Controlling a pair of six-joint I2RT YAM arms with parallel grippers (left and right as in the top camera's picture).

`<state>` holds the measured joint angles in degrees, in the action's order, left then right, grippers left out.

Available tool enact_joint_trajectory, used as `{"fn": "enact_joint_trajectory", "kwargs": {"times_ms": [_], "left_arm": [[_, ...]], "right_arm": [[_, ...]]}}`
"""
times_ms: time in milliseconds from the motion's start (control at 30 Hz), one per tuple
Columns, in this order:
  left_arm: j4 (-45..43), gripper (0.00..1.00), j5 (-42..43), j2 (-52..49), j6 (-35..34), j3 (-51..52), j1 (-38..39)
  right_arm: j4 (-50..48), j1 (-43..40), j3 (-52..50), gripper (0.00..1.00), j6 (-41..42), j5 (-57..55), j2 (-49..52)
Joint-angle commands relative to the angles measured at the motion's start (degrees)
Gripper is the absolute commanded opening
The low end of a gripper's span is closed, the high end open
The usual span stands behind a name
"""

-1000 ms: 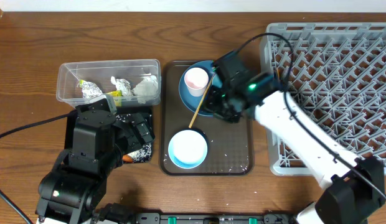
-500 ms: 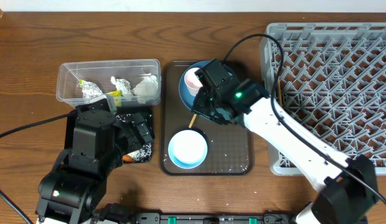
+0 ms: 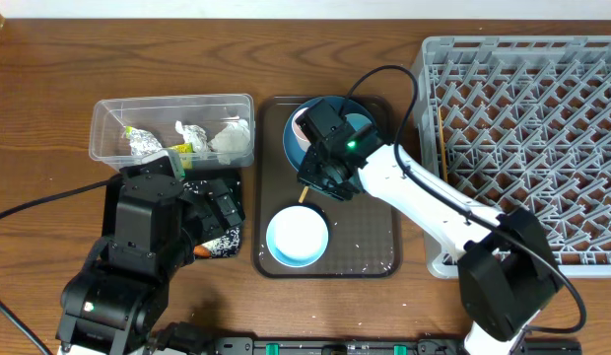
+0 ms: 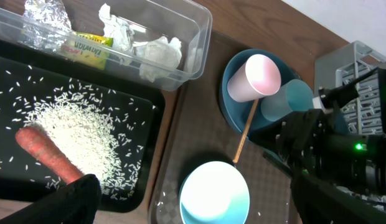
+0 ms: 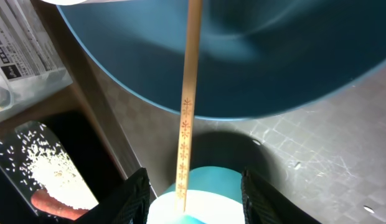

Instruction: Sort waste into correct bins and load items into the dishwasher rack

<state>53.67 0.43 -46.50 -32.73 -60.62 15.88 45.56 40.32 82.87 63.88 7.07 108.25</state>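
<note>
The chopstick's patterned lower end (image 3: 304, 194) (image 5: 183, 155) sticks out past the plate's rim between my open fingers, so I will lower my right gripper onto it and close.
A wooden chopstick (image 5: 187, 106) leans from the blue plate (image 5: 255, 68) down to the pale bowl (image 5: 202, 202) on the brown tray. My right gripper (image 5: 193, 202) hangs open astride the chopstick's lower end, with a gap on each side of it. From overhead, the right gripper (image 3: 313, 180) covers most of the plate (image 3: 363, 123) and the pinkish cup (image 3: 300, 126). My left gripper (image 4: 193, 214) stands wide open above the black tray, holding nothing. The pink cup (image 4: 261, 74) and light blue cup (image 4: 294, 101) lie on the plate. A carrot (image 4: 47, 152) and rice (image 4: 78, 124) lie in the black tray (image 4: 149, 102).
The clear tub (image 3: 172, 126) at the left holds crumpled napkins (image 4: 159, 51) and the wrapper (image 4: 87, 43). The grey dishwasher rack (image 3: 527, 138) fills the right side, with a chopstick (image 3: 441, 138) lying at its left edge. The brown serving tray (image 3: 370, 242) sits between them.
My right gripper has swung left across the plate and now straddles the chopstick, hiding most of the pink cup from overhead. The left arm has not moved.
</note>
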Motion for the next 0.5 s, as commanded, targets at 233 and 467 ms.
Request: {"fn": "enact_joint_trajectory", "kwargs": {"times_ms": [233, 467], "left_arm": [[0.04, 1.00, -0.94, 0.15, 0.61, -1.01, -0.22], [0.07, 1.00, -0.94, 0.15, 0.61, -1.01, -0.22]], "right_arm": [[-2.93, 2.91, 0.57, 0.45, 2.36, -0.07, 2.80], [-3.19, 3.69, 0.57, 0.43, 3.39, -0.90, 3.43]]}}
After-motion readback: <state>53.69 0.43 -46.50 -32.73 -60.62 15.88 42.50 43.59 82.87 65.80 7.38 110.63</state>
